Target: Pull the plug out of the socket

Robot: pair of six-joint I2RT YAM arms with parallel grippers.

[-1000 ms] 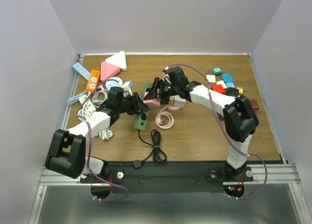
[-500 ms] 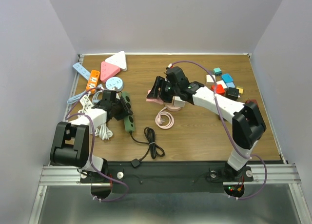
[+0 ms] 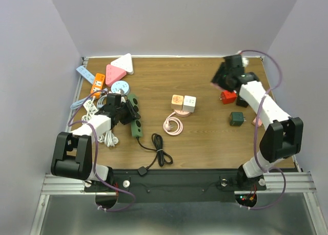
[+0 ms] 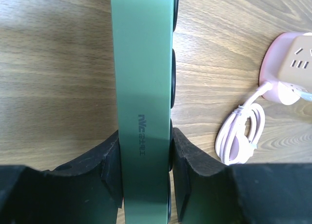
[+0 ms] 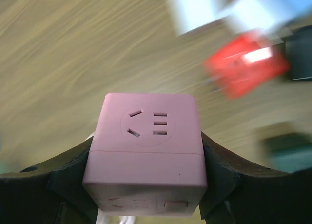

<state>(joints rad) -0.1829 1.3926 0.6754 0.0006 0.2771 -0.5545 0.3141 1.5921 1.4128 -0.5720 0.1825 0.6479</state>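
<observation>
Next, I take my right gripper sideways and down to release the pink cube, as the table's far corner lies below and to its right in the top view.
The socket, a dark green power strip (image 3: 135, 124) (image 4: 144, 87), lies at the left of the table. My left gripper (image 3: 127, 112) (image 4: 145, 153) is shut on its sides. The plug is a pink cube adapter (image 5: 146, 146), free of the strip, and my right gripper (image 5: 146, 158) is shut on it. In the top view the right gripper (image 3: 222, 80) hangs over the back right of the table, far from the strip, and the cube is hidden under it.
A pink round socket (image 3: 180, 111) (image 4: 287, 70) carrying two cubes, with its coiled cable (image 3: 173, 125), sits mid-table. A red cube (image 3: 228, 97) (image 5: 243, 63) and a dark green cube (image 3: 236, 118) lie right. Several power strips (image 3: 114, 73) crowd the back left. The strip's black cable (image 3: 161, 152) trails forward.
The right arm swung from mid-table to the back right, carrying the pink cube away. The left gripper drew the green strip a little leftward and now holds still.
</observation>
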